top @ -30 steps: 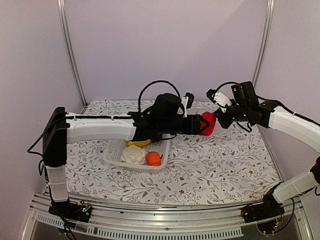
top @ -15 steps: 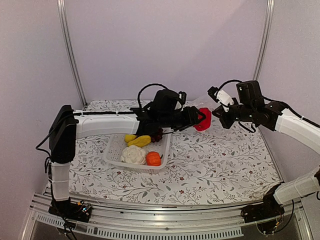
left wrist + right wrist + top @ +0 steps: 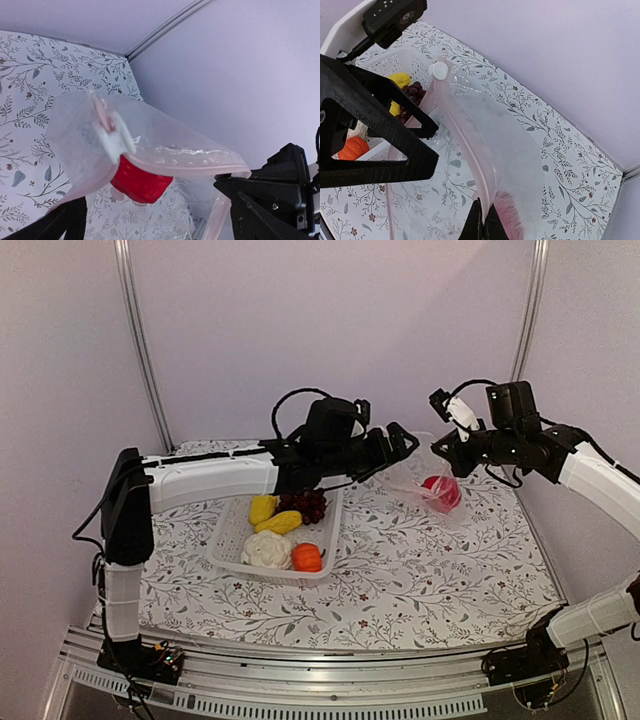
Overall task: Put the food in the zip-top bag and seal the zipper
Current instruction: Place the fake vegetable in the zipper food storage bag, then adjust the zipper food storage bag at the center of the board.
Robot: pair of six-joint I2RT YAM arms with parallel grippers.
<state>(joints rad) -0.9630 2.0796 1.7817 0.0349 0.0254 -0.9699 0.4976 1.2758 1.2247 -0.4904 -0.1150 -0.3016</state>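
My left gripper should next go back and down onto the orange piece in the basket (image 3: 307, 558), as the piece lies below it, to its left in the top view.
My right gripper (image 3: 447, 454) is shut on the mouth edge of the zip-top bag (image 3: 425, 476) and holds it up above the table; in the right wrist view its fingertips (image 3: 482, 226) pinch the pinkish zipper (image 3: 465, 135). The red food (image 3: 441, 491) lies inside the bag, and the left wrist view shows it (image 3: 140, 180) behind the zipper strip (image 3: 190, 162). My left gripper (image 3: 396, 444) is open and empty at the bag's mouth. Two yellow pieces (image 3: 262, 508), the grapes (image 3: 308, 504), the cauliflower (image 3: 266, 550) and the orange piece (image 3: 307, 557) lie in the basket.
The white lattice basket (image 3: 225, 552) stands left of centre on the flowered cloth, under my left arm. A white slider (image 3: 112, 135) sits on the zipper's end. Purple walls and metal posts close in the back and sides.
My left gripper carried the red food to the bag's mouth, opened and let it go. The red food has dropped into the bag. The right gripper has lifted the bag slightly.
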